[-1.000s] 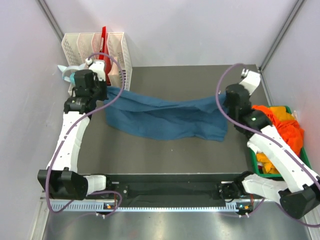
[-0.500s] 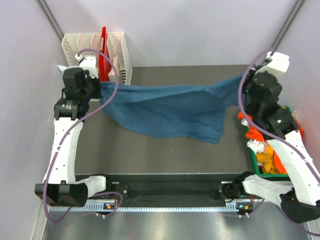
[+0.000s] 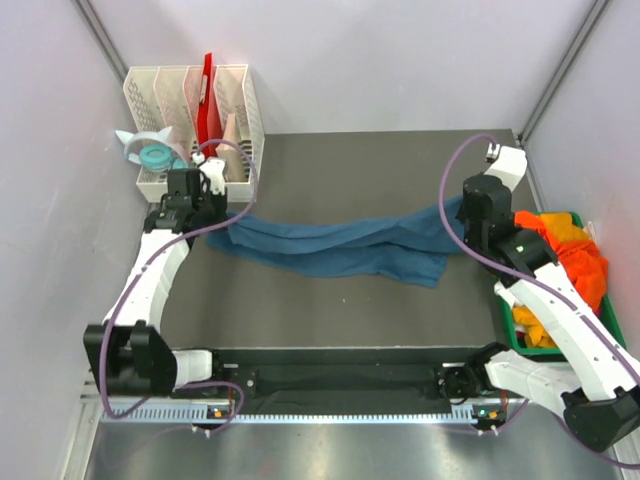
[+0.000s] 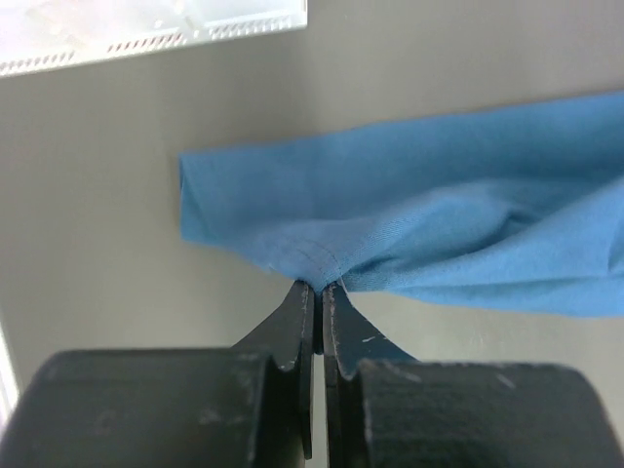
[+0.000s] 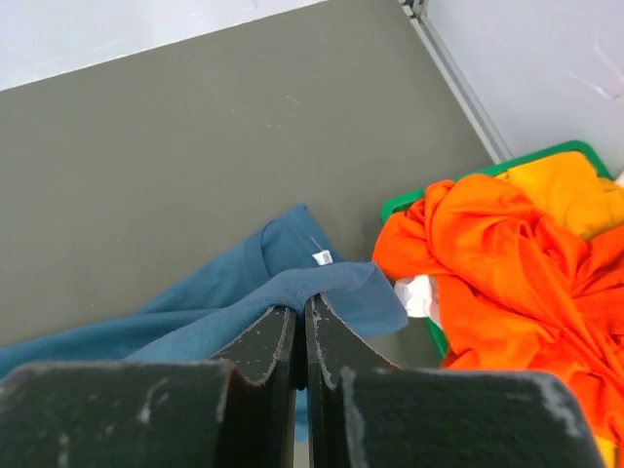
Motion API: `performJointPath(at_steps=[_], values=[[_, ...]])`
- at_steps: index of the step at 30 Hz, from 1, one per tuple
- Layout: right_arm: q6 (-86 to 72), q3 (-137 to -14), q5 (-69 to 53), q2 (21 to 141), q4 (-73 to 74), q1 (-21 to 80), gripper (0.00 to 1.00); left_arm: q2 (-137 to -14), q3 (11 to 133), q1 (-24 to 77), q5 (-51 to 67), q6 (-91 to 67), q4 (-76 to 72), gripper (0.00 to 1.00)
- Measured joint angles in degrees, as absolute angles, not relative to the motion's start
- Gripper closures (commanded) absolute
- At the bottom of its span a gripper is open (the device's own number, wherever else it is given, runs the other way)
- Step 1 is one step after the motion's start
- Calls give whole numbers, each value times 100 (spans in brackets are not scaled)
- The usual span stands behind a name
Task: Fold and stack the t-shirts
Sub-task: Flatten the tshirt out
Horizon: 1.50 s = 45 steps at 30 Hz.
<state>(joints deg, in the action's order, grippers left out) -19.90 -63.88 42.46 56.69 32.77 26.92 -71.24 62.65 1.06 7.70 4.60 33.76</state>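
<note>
The left gripper draws the t-shirt's pinched end outward to the part of the tabletop by the file rack (image 4: pixel 312 88) next, to spread the bunched t-shirt and release it.
The teal-blue t-shirt (image 3: pixel 340 250) lies bunched in a long band across the dark table, strung between my two grippers. My left gripper (image 3: pixel 212 212) is shut on its left end; the left wrist view shows the fabric (image 4: pixel 409 224) pinched at the fingertips (image 4: pixel 319 286). My right gripper (image 3: pixel 462 215) is shut on the right end near the collar with its white label (image 5: pixel 321 257), fabric pinched at the tips (image 5: pixel 300 302). Orange t-shirts (image 3: pixel 570 250), with bits of yellow and white, are heaped in the green bin (image 3: pixel 525 340) at the right; they also show in the right wrist view (image 5: pixel 507 263).
A white slotted file rack (image 3: pixel 195 105) with a red item stands at the back left, and a pale blue pair of headphones (image 3: pixel 150 152) sits in its front left part. Grey walls close in on both sides. The table's front edge runs along a black rail (image 3: pixel 330 375).
Both grippers have come down and inward with the teal shirt. It was stretched out wide in the air half a second ago and now lies slack in a narrow band on the table.
</note>
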Motion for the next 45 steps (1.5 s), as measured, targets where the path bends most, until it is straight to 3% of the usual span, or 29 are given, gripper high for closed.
performJointPath(at_steps=[5, 11, 14, 15, 17, 19, 25, 29, 33, 45], values=[[-2058, -6333, 4257, 5975, 3039, 2687, 100, -8298, 6482, 106, 816, 405, 2670, 100], [-2053, -6333, 4351, 6615, 2681, 2683, 100, -10241, 7780, 108, 812, 161, 2119, 100], [-2053, -6337, 4351, 6938, 2585, 2681, 100, -10796, 8237, 137, 766, 110, 2008, 70], [-2053, -6340, 4348, 7002, 2574, 2681, 100, -10884, 8333, 150, 751, 113, 2010, 50], [-2049, -6342, 4346, 7120, 2552, 2681, 100, -10991, 8473, 174, 698, 104, 1988, 38], [-2034, -6342, 4342, 7181, 2493, 2681, 100, -10945, 8479, 185, 663, 49, 1964, 35], [-2047, -6342, 4285, 7249, 2270, 2681, 100, -10134, 7953, 187, 674, 36, 1911, 39], [-2073, -6342, 4209, 7343, 2167, 2681, 100, -9546, 7367, 187, 735, 71, 1835, 50], [-2082, -6342, 4147, 7411, 2115, 2681, 100, -9526, 6849, 187, 829, 104, 1820, 55], [-2075, -6337, 4125, 7413, 2075, 2681, 100, -10167, 6628, 187, 698, 102, 1761, 54]])
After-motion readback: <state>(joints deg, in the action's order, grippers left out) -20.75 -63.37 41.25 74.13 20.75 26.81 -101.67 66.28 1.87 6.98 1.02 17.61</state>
